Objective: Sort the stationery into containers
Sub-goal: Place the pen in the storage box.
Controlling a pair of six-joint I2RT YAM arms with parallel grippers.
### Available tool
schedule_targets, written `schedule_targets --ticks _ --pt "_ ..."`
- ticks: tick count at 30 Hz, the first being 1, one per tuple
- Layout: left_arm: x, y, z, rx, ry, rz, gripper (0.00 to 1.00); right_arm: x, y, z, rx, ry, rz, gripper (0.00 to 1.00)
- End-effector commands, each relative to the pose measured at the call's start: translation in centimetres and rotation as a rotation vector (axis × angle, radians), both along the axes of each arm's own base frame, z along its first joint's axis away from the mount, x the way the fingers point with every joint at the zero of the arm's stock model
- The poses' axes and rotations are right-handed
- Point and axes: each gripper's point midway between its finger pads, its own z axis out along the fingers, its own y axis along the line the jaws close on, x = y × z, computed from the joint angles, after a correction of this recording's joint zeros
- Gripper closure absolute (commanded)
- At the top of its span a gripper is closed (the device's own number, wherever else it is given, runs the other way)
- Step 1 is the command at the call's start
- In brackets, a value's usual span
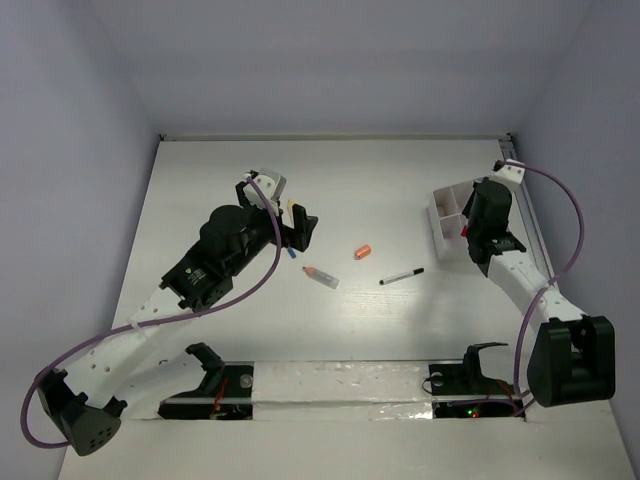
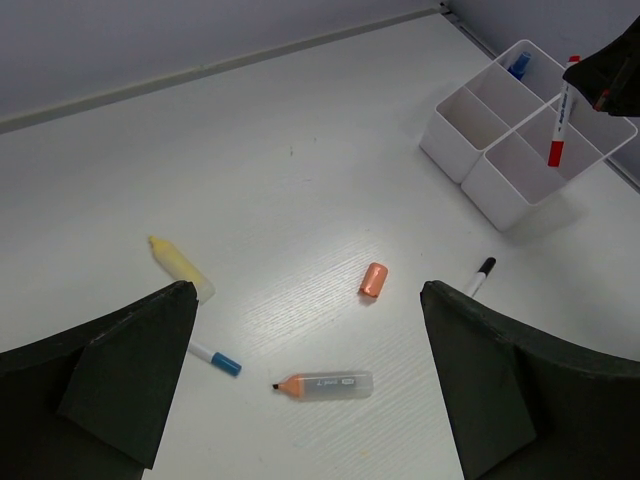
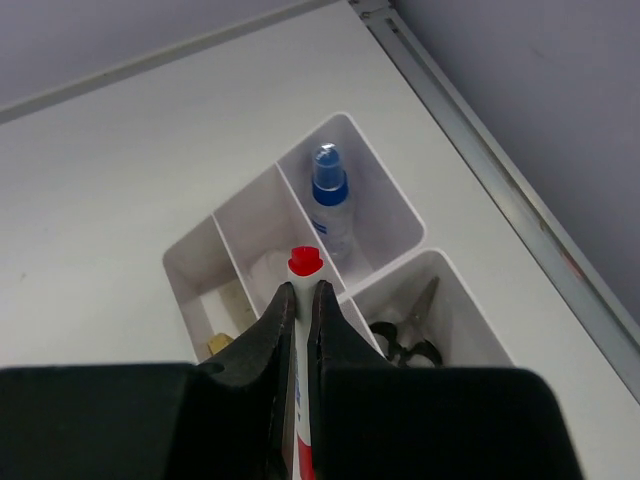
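Note:
My right gripper will next shift left in the overhead view and lower over the box's empty near section, as scissors fill the one beside it.
My right gripper (image 3: 302, 290) is shut on a red-capped pen (image 3: 305, 262), holding it upright with the red end down over the dividers of the white organizer box (image 3: 405, 215). The box holds a blue-capped item (image 3: 330, 190) and black-handled scissors (image 3: 405, 338). My left gripper (image 2: 308, 300) hangs open above the table. Below it lie an orange-tipped marker (image 2: 325, 384), an orange cap (image 2: 373, 279), a blue-tipped pen (image 2: 215, 357), a cream stick (image 2: 180, 262) and a black marker (image 2: 480, 275). The overhead view shows the left gripper (image 1: 302, 232) left of centre and the right gripper (image 1: 470, 232) at the box (image 1: 443, 200).
The box stands near the table's right edge, beside a metal rail (image 3: 500, 190). A small tan item (image 3: 220, 343) lies in the box's left compartment. The back wall (image 1: 330, 60) closes the far side, and the arm bases (image 1: 340, 385) line the near edge.

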Motion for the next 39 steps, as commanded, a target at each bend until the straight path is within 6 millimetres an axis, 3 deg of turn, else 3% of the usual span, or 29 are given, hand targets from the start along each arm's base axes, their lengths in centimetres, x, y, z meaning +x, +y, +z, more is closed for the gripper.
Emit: schedule_targets --ticks 1,14,26,33,36,37,39 --pt "0.0 -0.4 0.6 -0.024 -0.015 -0.013 0.06 2.2 1.0 2.5 0.003 -0.134 0.066 1.00" --pt "-0.1 -0.4 0.8 -0.026 -0.019 -0.016 0.06 2.8 3.2 -1.0 0.056 -0.040 0.174 1.00" --pt "-0.6 -0.6 1.5 -0.043 -0.031 -0.042 0.06 1.9 3.8 -2.4 0.084 0.032 0.207 0.68" --pt "-0.6 -0.4 1.5 -0.044 -0.032 -0.034 0.05 1.4 4.5 -1.8 0.090 0.037 0.233 0.61" --pt "-0.5 -0.5 1.4 -0.042 -0.030 -0.034 0.05 0.9 6.6 -0.6 0.098 0.054 0.338 0.65" --pt "-0.5 -0.5 1.3 -0.040 -0.027 -0.033 0.05 0.1 8.7 -1.2 0.120 0.114 0.435 0.69" --pt "-0.4 -0.5 1.2 -0.037 -0.024 -0.029 0.05 -0.5 11.2 0.2 0.126 0.142 0.539 0.72"
